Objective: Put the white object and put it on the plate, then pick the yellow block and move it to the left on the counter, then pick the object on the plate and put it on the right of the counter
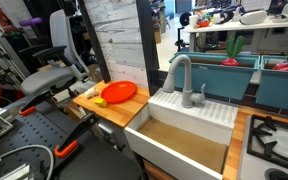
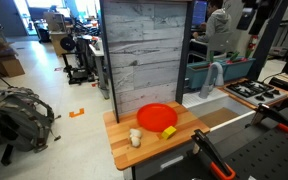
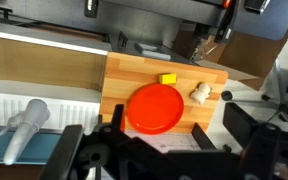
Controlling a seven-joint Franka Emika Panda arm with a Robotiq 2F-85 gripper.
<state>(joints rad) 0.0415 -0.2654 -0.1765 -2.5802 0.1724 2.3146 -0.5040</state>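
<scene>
The white object (image 2: 135, 136) (image 3: 201, 92) is below my gripper and to its right in the wrist view, so I will lower my open fingers that way and around it.
A red plate (image 3: 154, 107) lies on the wooden counter (image 3: 119, 75), and shows in both exterior views (image 1: 119, 93) (image 2: 157, 116). A small white object (image 3: 199, 94) lies on the counter beside the plate, apart from it; it also shows in an exterior view (image 2: 135, 137). A yellow block (image 3: 167, 78) sits on the counter just off the plate's rim (image 2: 169, 131) (image 1: 101, 101). My gripper (image 3: 160, 142) hangs high above the counter's edge with its dark fingers spread wide. It is open and empty. It shows in an exterior view.
A white sink (image 1: 189, 130) with a grey faucet (image 1: 180, 75) adjoins the counter. A tall grey wooden panel (image 2: 144, 50) stands behind the counter. A stove top (image 1: 274, 140) lies past the sink. Orange-handled clamps (image 2: 212, 158) sit near the counter's front edge.
</scene>
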